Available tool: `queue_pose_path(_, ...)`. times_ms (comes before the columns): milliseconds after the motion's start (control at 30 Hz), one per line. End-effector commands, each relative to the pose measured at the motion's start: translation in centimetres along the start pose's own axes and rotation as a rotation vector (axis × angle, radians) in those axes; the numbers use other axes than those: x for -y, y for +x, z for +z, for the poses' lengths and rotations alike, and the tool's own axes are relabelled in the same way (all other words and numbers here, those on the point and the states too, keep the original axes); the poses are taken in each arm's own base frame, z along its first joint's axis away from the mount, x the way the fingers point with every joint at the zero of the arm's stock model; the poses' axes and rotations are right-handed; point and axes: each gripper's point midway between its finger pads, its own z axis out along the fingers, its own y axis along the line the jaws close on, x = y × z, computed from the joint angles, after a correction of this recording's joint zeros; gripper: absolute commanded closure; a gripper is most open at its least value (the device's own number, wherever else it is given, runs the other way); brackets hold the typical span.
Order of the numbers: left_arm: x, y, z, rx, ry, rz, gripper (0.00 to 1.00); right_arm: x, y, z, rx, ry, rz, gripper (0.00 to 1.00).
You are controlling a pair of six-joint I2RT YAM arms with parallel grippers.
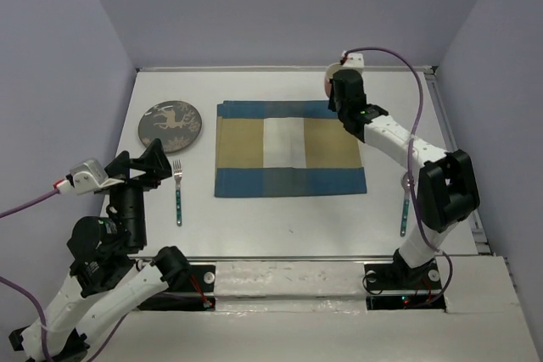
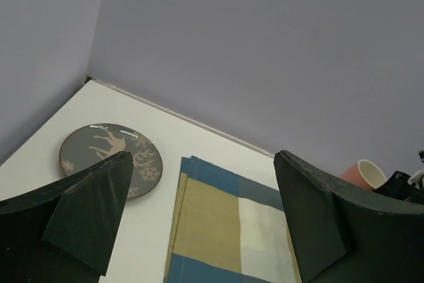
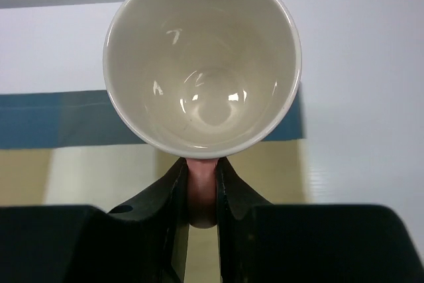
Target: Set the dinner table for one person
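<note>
The robot's right gripper will next lower the cup at a slant onto the far corner of the mat.
The white dinner table [image 1: 288, 218] bears a blue, tan and white checked mat [image 1: 288, 148] at its middle. My right gripper [image 1: 336, 95] is shut on the pink handle of a cup [image 1: 329, 82] over the mat's far right corner. In the right wrist view the fingers [image 3: 173, 193] pinch the handle and the cup's white inside [image 3: 202, 57] faces the camera. The cup also shows in the left wrist view [image 2: 363, 173]. My left gripper [image 1: 157, 158] is open and empty, raised near the table's left side, jaws wide apart [image 2: 199, 217].
A dark grey plate with a deer pattern [image 1: 170, 125] lies at the far left, also in the left wrist view [image 2: 109, 157]. A fork with a teal handle [image 1: 178, 192] lies left of the mat. Another teal-handled utensil [image 1: 405, 208] lies at the right, near the right arm.
</note>
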Motion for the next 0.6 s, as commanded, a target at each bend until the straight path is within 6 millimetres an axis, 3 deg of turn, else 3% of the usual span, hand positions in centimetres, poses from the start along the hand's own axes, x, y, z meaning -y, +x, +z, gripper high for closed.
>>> queue_pose_path(0,0.9,0.4,0.7,0.003,-0.004,-0.014,0.01,4.6,-4.5,1.2,0.110,0.035,0.090,1.00)
queue_pose_path(133,1.4,1.1,1.0,-0.016,0.003,0.013,0.01,8.5,-3.7,3.5,0.075,0.103,0.093,1.00)
queue_pose_path(233,1.6,1.4,1.1,-0.024,0.002,0.023,0.01,9.6,-2.6,4.7,0.044,0.104,0.106,1.00)
queue_pose_path(567,2.4,2.7,1.7,-0.056,0.009,0.066,0.01,8.4,0.1,7.2,-0.018,0.060,0.114,1.00)
